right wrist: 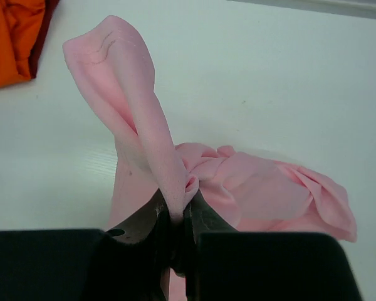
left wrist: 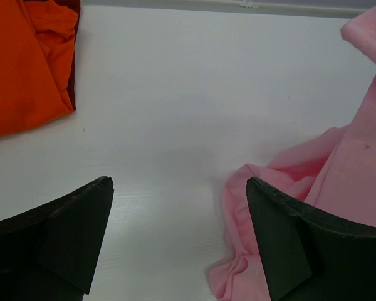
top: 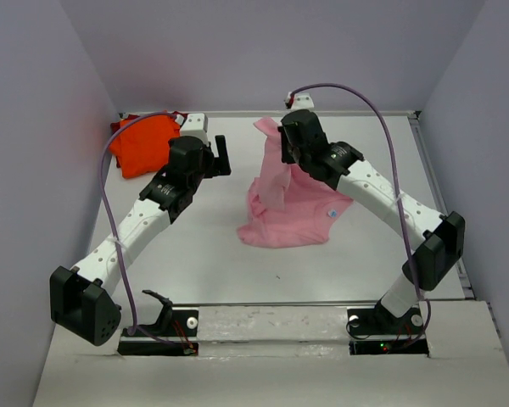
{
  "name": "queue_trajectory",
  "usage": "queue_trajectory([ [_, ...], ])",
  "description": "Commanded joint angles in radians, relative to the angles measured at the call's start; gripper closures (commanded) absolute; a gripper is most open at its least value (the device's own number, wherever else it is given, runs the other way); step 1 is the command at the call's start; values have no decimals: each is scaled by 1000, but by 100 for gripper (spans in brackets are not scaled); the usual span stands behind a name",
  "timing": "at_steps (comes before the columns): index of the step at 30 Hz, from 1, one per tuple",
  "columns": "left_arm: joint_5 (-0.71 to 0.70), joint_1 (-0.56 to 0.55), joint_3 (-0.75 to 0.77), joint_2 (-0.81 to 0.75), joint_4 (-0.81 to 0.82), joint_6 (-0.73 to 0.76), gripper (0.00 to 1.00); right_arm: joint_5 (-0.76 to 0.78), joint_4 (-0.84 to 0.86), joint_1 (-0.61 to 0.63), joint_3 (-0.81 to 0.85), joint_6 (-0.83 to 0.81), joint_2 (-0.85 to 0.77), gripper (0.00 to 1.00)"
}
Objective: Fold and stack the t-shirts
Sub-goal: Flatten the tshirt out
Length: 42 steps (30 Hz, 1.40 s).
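Note:
The right gripper moves back down over the bunched edge of the pink t-shirt next and releases the t-shirt's fold. That edge lies below, to the left in the top view.
The light pink t-shirt (top: 282, 212) lies crumpled mid-table, one end pulled up off the surface. My right gripper (top: 282, 146) is shut on that raised fold (right wrist: 175, 188), and a loose flap (right wrist: 116, 63) stands above the pinch. My left gripper (top: 222, 156) is open and empty, hovering left of the pink shirt; its right finger (left wrist: 301, 244) is over the shirt's edge (left wrist: 250, 251). The bright orange t-shirt (top: 144, 144) lies at the far left corner, with the dark red t-shirt (left wrist: 72, 75) showing as a thin edge under it.
The white table (top: 195, 246) is closed in by grey walls on the left, back and right. A purple cable (top: 356, 93) arcs over the right arm, and another (top: 110, 212) runs along the left arm.

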Motion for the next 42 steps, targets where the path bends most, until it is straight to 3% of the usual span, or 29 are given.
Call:
queue_trajectory([
  [1,-14,6,17,-32,49,1,4,-128,-38,-9,86,-37,89,100],
  [8,-77,6,14,-56,47,7,4,-285,0,28,162,-3,234,100],
  [15,-157,12,1,-89,47,-2,4,-432,94,73,126,25,355,100],
  [16,-160,12,3,-87,46,-4,4,-446,97,73,126,31,370,93],
  [17,-157,14,4,-86,44,-4,4,-451,94,73,127,37,386,66],
  [18,-154,14,6,-86,43,-5,4,-443,93,73,129,32,399,55],
  [20,-148,15,7,-81,41,-4,4,-394,85,73,100,28,398,40],
  [21,-144,14,9,-80,40,-4,4,-379,86,73,56,26,359,38],
  [32,-100,28,18,-64,33,-13,4,-409,125,82,-300,34,84,33],
  [42,-91,35,20,-61,29,-13,4,-429,201,169,-407,81,122,34],
])
